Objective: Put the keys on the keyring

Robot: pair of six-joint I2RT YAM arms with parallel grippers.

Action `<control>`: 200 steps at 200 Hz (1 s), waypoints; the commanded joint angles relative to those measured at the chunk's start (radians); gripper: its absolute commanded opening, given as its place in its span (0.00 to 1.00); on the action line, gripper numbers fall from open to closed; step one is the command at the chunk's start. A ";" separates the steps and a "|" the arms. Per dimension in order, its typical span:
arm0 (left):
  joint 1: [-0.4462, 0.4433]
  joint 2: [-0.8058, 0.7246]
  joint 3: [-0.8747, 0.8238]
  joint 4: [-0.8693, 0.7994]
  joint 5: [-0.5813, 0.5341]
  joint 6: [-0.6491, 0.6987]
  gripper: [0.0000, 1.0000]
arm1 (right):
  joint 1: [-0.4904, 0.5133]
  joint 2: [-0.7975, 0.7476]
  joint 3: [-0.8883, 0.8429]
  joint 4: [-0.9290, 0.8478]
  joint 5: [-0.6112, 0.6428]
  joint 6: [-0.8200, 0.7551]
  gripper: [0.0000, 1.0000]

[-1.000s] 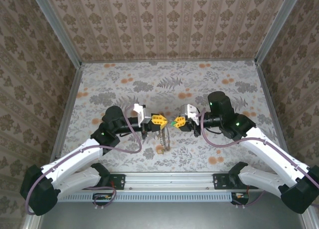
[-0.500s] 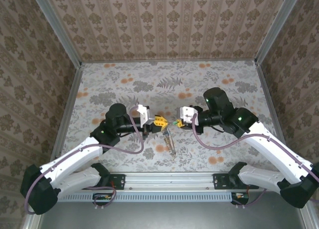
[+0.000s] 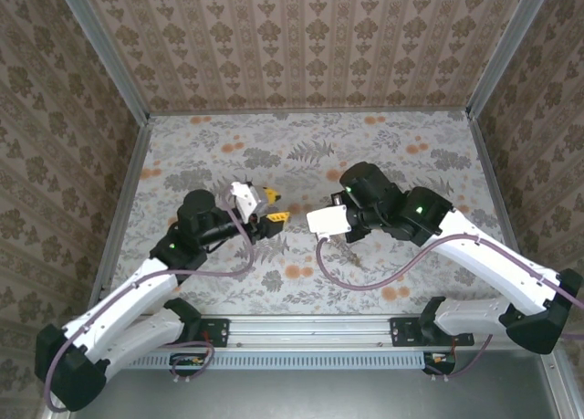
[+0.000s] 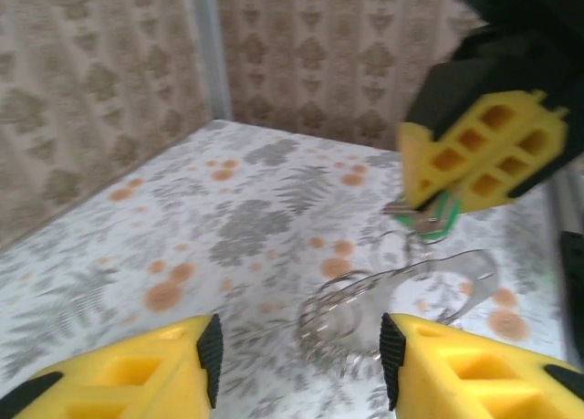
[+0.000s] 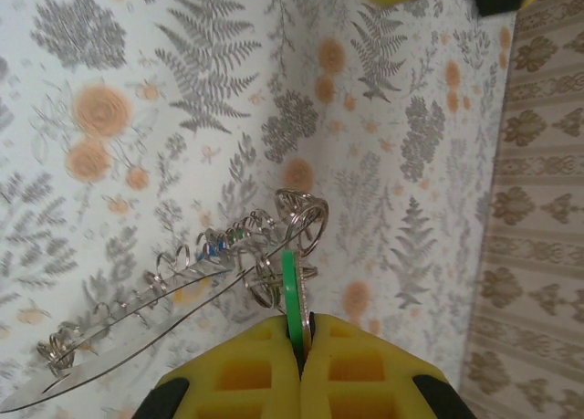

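My right gripper lowers toward the floral table next and releases the green-headed key [image 5: 290,287] there, as the clear tabletop lies below my gripper and the hanging keyring.
My right gripper [image 5: 299,332] is shut on a green-headed key [image 5: 290,287], held edge-on above the table. From that key hangs the keyring [image 5: 219,287], a thin wire hoop carrying several small silver rings [image 5: 304,216] and trailing down-left. In the left wrist view the right gripper [image 4: 484,154] holds the green key [image 4: 427,222] at upper right, with the blurred hoop [image 4: 456,259] below it. My left gripper [image 4: 299,355] stands open, with nothing between its pads; the ring lies beyond them. From above, the left gripper [image 3: 275,208] faces the right wrist [image 3: 327,221] across a small gap.
The floral table [image 3: 301,145] is walled by patterned panels with metal corner posts [image 3: 114,63]. Purple cables [image 3: 339,277] loop under both arms. A metal rail [image 3: 310,332] runs along the near edge.
My left gripper opened, let go of the ring and drew back to the left. My right gripper tilted downward almost in place, carrying the green key and the hanging ring with it.
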 commanded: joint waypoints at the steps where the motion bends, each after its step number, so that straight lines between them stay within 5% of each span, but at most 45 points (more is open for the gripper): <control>1: 0.071 -0.056 -0.017 -0.098 -0.142 -0.065 0.59 | 0.025 0.036 0.065 0.042 0.105 -0.082 0.00; 39: 0.312 -0.085 -0.018 -0.233 -0.135 -0.217 0.70 | 0.108 0.168 0.190 0.052 0.096 -0.004 0.00; 70: 0.474 -0.110 -0.042 -0.291 -0.146 -0.311 1.00 | 0.150 0.319 0.340 0.046 0.043 0.142 0.00; 129: 0.679 -0.126 -0.048 -0.345 -0.134 -0.358 1.00 | 0.143 0.466 0.434 0.134 -0.066 0.457 0.00; 200: 0.694 -0.056 -0.047 -0.321 -0.031 -0.327 1.00 | -0.089 0.472 0.234 0.171 -0.133 0.567 0.00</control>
